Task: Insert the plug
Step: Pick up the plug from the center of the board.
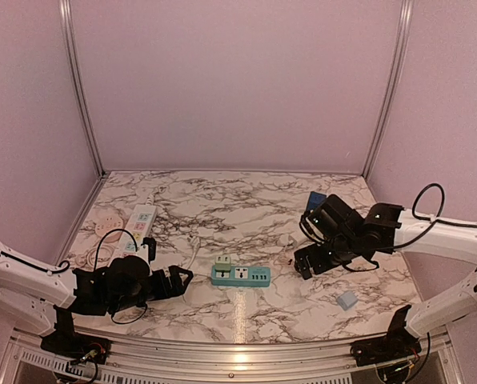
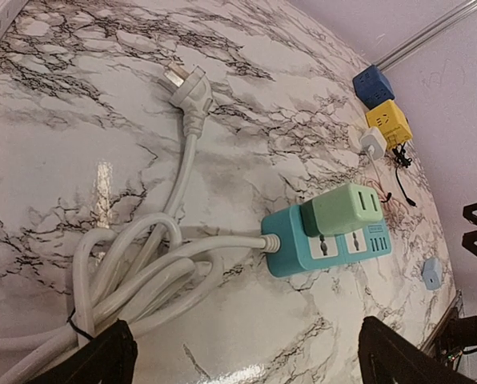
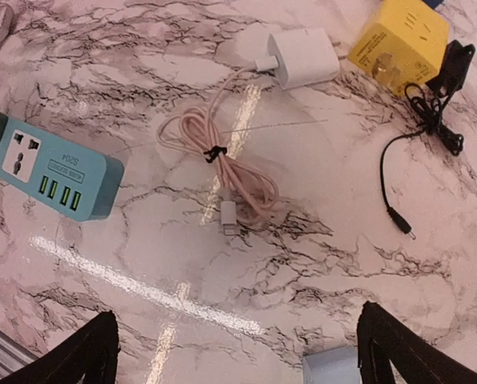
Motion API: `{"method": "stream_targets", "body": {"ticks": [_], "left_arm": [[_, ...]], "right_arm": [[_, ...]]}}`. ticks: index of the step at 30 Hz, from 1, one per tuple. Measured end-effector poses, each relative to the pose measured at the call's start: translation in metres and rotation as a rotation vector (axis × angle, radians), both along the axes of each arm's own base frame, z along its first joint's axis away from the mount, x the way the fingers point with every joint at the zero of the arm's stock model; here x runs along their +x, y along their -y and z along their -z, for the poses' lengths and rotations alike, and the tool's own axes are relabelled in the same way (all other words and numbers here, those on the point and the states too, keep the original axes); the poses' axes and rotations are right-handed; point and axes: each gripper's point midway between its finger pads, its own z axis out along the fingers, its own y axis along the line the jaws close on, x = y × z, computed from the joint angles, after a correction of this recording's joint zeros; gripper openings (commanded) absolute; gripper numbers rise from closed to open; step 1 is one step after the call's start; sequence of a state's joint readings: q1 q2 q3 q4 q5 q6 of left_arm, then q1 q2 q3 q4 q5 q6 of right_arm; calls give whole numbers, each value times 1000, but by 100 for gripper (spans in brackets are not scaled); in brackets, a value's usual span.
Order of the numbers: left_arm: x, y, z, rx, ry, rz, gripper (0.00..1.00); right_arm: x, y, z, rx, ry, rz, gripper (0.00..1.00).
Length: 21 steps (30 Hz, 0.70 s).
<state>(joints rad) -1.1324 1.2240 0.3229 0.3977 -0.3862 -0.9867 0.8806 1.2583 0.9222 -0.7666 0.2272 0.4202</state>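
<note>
The light blue plug lies clear of the cables, and the robot's open right gripper should move down, back and to the right in the top view onto it.
A teal power strip lies at the table's middle front, with a pale green adapter sitting in its left socket. In the left wrist view the strip and the adapter lie ahead to the right. The strip's white cable is coiled near my fingers and ends in a loose white plug lying on the marble. My left gripper is open and empty, just left of the strip. My right gripper is open and empty, right of the strip.
A white charger with a coiled pink USB cable, a yellow cube socket and a thin black cable lie at the right. A light blue cube sits front right, a blue cube behind, and a white power strip back left.
</note>
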Motion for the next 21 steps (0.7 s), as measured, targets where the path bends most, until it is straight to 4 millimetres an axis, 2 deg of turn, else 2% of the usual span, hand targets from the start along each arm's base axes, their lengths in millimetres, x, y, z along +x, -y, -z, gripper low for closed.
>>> {"method": "stream_targets", "body": {"ticks": [4, 8, 10, 14, 21], "left_arm": [[1, 0, -2, 0, 10, 0, 99], [2, -1, -6, -4, 20, -4, 99], [2, -1, -5, 1, 23, -4, 99], [2, -1, -5, 8, 28, 2, 99], [2, -1, -2, 18, 25, 4, 99]], "right_arm": [[-15, 31, 29, -25, -82, 234, 99], [-46, 72, 61, -49, -162, 452, 98], [-59, 88, 68, -28, -177, 546, 98], [-72, 107, 65, 112, -159, 720, 98], [-75, 115, 56, 335, -125, 893, 98]]}}
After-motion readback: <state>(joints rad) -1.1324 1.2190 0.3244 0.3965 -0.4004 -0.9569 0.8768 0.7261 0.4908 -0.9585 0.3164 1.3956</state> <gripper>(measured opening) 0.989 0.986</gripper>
